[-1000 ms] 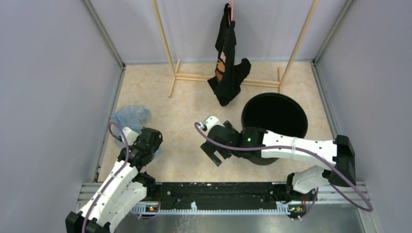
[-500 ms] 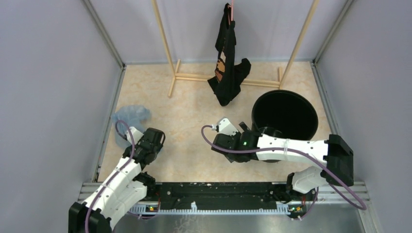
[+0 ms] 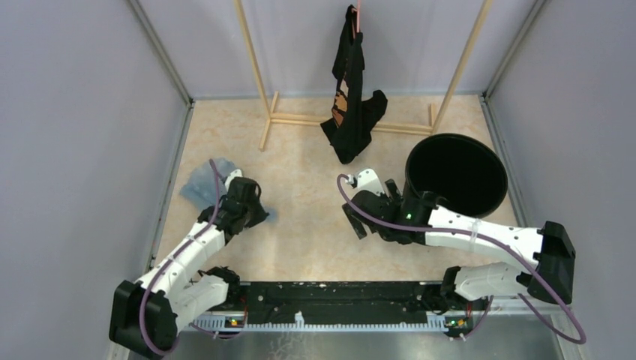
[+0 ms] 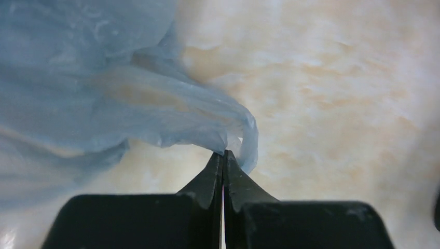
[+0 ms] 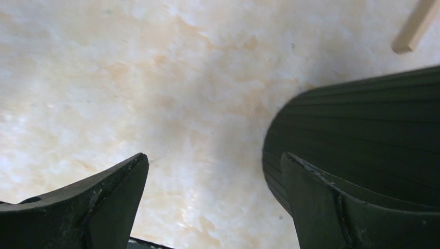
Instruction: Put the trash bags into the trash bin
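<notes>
I should next move my right gripper away from the bin [image 3: 457, 176], to the left in the top view, onto the bag's pinched fold [image 3: 271, 215], which sticks out toward it.
The light-blue, crinkly trash bag [image 3: 202, 184] lies crumpled on the floor at the left, by the wall. My left gripper [image 3: 259, 212] is at its right edge, shut on a thin fold of the bag [image 4: 155, 114]; the fingertips [image 4: 218, 166] meet with blue film pinched at their tips. The black trash bin [image 3: 457, 176] stands upright at the right, its mouth open. My right gripper [image 3: 355, 223] hovers open just left of the bin, nothing between its fingers. In the right wrist view the bin's ribbed wall [image 5: 363, 129] is right behind the right finger.
A black garment with orange print [image 3: 352, 97] hangs from a wooden rack, whose base [image 3: 300, 118] lies across the far floor. Grey walls close in left, right and back. A wooden leg end [image 5: 415, 26] shows beyond the bin.
My left gripper went from open to shut on the bag's edge and moved forward and right. The bin has slid right and farther away, and the right arm shifted right with it.
</notes>
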Robot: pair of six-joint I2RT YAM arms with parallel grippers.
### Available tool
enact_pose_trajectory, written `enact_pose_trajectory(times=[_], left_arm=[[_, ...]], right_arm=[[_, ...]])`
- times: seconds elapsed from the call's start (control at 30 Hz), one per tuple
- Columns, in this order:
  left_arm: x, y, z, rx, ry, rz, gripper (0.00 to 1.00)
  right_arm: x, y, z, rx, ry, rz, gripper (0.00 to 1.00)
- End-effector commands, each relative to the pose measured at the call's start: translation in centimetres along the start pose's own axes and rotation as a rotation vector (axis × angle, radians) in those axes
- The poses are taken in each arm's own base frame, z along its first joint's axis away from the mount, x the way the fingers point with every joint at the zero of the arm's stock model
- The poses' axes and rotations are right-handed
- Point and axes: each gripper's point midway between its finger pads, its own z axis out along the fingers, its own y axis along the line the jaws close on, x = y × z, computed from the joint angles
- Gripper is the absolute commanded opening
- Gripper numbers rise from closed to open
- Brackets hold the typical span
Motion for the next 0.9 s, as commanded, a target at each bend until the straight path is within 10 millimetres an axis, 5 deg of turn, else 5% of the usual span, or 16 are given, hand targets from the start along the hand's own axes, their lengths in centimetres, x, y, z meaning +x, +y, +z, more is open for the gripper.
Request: enact_pose_trajectory(times=[0.0,0.17,0.27,0.47,0.7,0.87], left_arm=[[-0.2,-9.9,-2.5,0.477,0.093,0.125,0.0],[2.5,-15.7,-5.5,0.626,0.108,0.265,0.0],[3.2,-17.4,-6.7,0.652,0.093,0.345,0.0],[1.0,-14.9,-7.2,0.552,-0.022,0.403,0.56],[-1.2,-11.7,-11.4,0.545,-0.127,0.383,0.78],[0.6,-9.5,-12.0,0.548,-0.069,0.273,0.89]], right_arm=[[-3.3,4.1,-0.8,-0.203,-0.134,0.086,0.99],[-4.8,8.0,-1.1,-0.393,-0.209,0.131,0.99],[-5.4,9.3,-1.3,-0.462,-0.251,0.147,0.99],[-5.5,10.9,-0.6,-0.535,-0.336,0.088,0.99],[-6.4,13.7,1.6,-0.568,-0.381,0.075,0.97],[-4.4,16.0,4.8,-0.556,-0.278,0.026,0.9]])
